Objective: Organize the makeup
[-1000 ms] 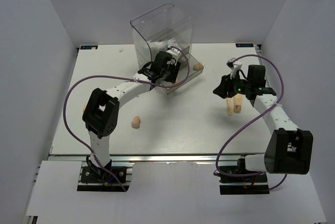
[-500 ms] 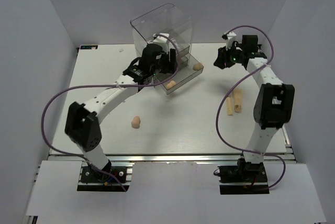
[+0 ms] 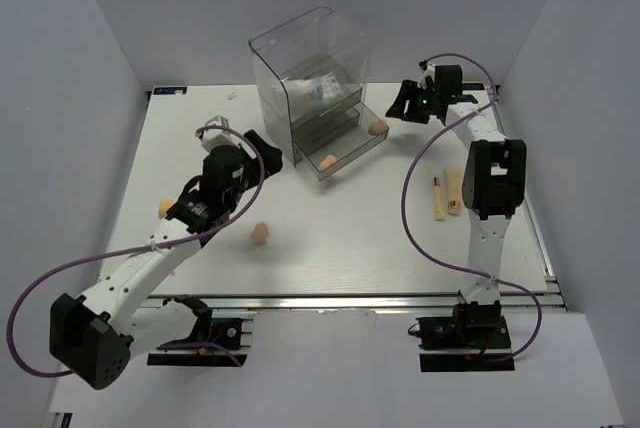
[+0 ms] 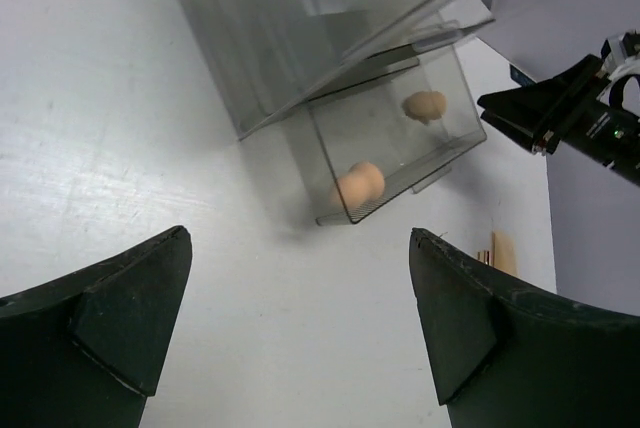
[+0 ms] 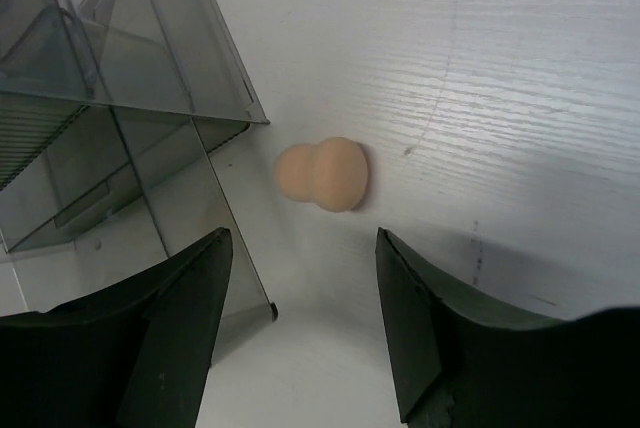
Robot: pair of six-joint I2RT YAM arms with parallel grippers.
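Observation:
I will lower my right gripper to the left in the top view next, toward the table sponge's larger lobe (image 3: pixel 378 128) (image 5: pixel 342 175), since its open fingers already face that part.
A peach sponge (image 3: pixel 328 161) (image 4: pixel 360 183) lies in the pulled-out bottom drawer (image 3: pixel 352 148) of the clear drawer box (image 3: pixel 310 73). Another sponge (image 3: pixel 378 128) (image 5: pixel 325 174) rests on the table just right of that drawer, and my right gripper (image 3: pixel 404 104) (image 5: pixel 302 235) hangs open just behind it, apart from it. My left gripper (image 3: pixel 243 140) (image 4: pixel 300 236) is wide open and empty, left of the box. Two more sponges lie at front centre (image 3: pixel 260 234) and far left (image 3: pixel 163 208). The beige stick (image 3: pixel 437 198) and tube (image 3: pixel 455 191) lie at the right. Sachets (image 3: pixel 320 90) show inside the box.
The white table (image 3: pixel 330 248) is walled on three sides by grey panels. The drawer's clear wall (image 5: pixel 225 248) stands close beside my right gripper's left finger. The right arm's upright links (image 3: pixel 487 188) stand next to the stick and tube.
My left gripper opened and drew back from the drawer toward the near left, with a sponge now lying in the drawer. My right gripper swung to the far side, toward the sponge beside the drawer, and opened wider.

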